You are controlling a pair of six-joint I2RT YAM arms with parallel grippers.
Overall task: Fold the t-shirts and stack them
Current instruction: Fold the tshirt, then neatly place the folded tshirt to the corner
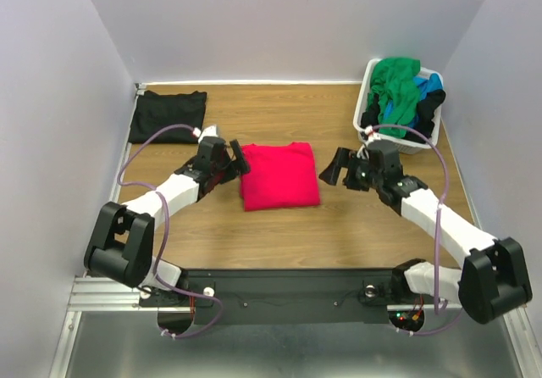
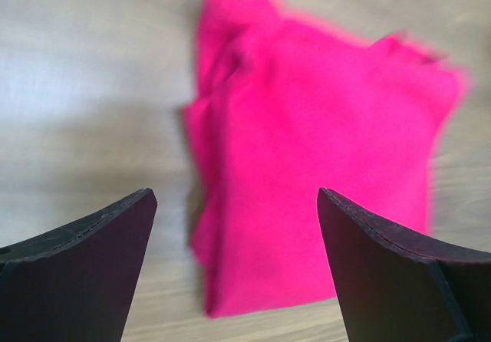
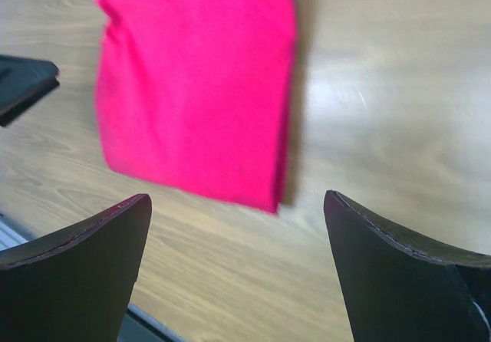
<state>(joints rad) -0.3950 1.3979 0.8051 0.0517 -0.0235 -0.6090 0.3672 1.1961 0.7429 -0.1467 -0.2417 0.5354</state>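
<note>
The red shirt's rumpled side edge is still below and ahead of my open fingers. My left gripper will next go down with its fingers on both sides of that edge and close there.
The pinkish-red t-shirt lies folded into a rectangle in the middle of the wooden table; it also shows in the left wrist view and the right wrist view. A folded black t-shirt lies at the far left corner. Green, blue and black shirts fill the white basket at the far right. My left gripper is open and empty at the red shirt's left edge. My right gripper is open and empty just right of the shirt.
Grey walls close in the table on the left, back and right. The black mounting rail with both arm bases runs along the near edge. Bare wood lies in front of the red shirt.
</note>
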